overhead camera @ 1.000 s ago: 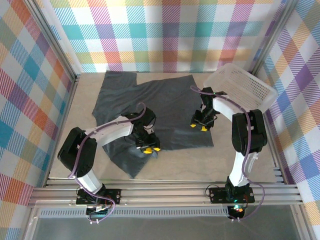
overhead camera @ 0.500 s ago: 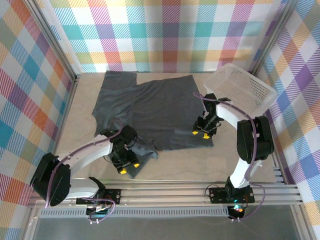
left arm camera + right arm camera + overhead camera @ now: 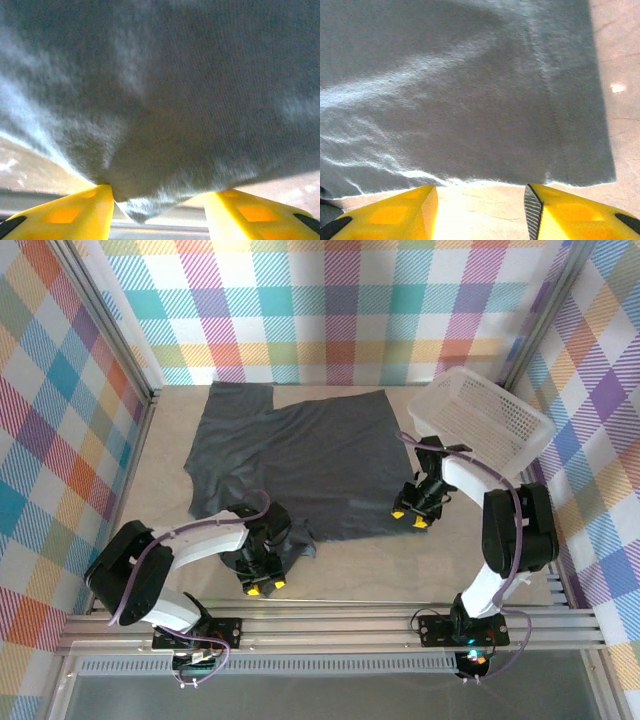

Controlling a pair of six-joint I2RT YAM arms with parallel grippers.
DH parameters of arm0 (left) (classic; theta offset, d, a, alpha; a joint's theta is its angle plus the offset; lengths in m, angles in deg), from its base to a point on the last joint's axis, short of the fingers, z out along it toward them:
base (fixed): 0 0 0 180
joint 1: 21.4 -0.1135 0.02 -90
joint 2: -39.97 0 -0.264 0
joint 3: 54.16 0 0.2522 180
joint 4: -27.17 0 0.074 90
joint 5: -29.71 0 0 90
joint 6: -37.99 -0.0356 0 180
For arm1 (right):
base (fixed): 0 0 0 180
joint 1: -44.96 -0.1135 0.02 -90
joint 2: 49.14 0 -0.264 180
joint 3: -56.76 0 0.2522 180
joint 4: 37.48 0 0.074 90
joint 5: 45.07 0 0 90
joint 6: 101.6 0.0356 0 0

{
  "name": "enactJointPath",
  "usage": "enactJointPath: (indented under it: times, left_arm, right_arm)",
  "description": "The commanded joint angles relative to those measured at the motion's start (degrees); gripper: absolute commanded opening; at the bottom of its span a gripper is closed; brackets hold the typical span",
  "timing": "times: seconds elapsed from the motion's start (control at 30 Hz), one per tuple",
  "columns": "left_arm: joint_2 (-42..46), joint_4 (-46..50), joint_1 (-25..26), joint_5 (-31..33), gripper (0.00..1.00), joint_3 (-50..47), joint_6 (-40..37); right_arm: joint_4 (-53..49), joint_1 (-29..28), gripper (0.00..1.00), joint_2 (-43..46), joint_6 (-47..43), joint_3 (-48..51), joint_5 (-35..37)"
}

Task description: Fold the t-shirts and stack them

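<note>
My right gripper's fingers stop short, so it will next move along the shirt's side edge and down onto the shirt's near corner, below it on the basket's side.
The dark slate-grey t-shirt [image 3: 300,455] lies spread over the middle and back of the table. My left gripper [image 3: 264,587] sits at the shirt's near left corner, close to the table's front edge. In the left wrist view the cloth [image 3: 175,100] drapes close above the open left gripper [image 3: 160,195], and a pointed corner hangs between the yellow fingers [image 3: 75,215]. My right gripper [image 3: 408,518] is at the shirt's near right hem. In the right wrist view the right gripper [image 3: 480,192] is open over bare table, with the hem [image 3: 485,180] just ahead of its fingertips.
A white mesh basket [image 3: 490,420] stands tilted at the back right, near the right arm's elbow. Bare tan table [image 3: 380,565] runs along the front, bounded by the aluminium rail [image 3: 350,625]. Checked walls enclose the left, back and right sides.
My left gripper came off the middle of the shirt and moved to its near left corner. The near left flap now looks shorter. My right gripper slid to the front and to the right to the hem.
</note>
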Motion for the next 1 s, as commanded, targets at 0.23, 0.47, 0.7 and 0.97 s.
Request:
enactJointPath:
  times: [0.23, 0.47, 0.7, 0.97]
  left_arm:
    - [5.5, 3.6, 0.9, 12.7, 0.00, -1.9, 3.8]
    - [17.4, 11.6, -0.1, 14.0, 0.00, -5.0, 9.3]
    - [23.0, 14.3, -0.7, 13.5, 0.00, -7.6, 11.9]
    - [24.4, 20.7, -0.6, 14.9, 0.00, -7.0, 15.4]
  right_arm:
    - [1.3, 6.9, 0.49, 2.4, 5.6, 3.6, 1.3]
    - [1.1, 7.0, 0.48, 4.4, 9.0, 7.0, 2.8]
    - [4.0, 7.3, 0.45, 1.9, 10.6, 8.7, 1.2]
    - [7.1, 8.3, 0.12, -1.4, 9.7, 6.5, 0.3]
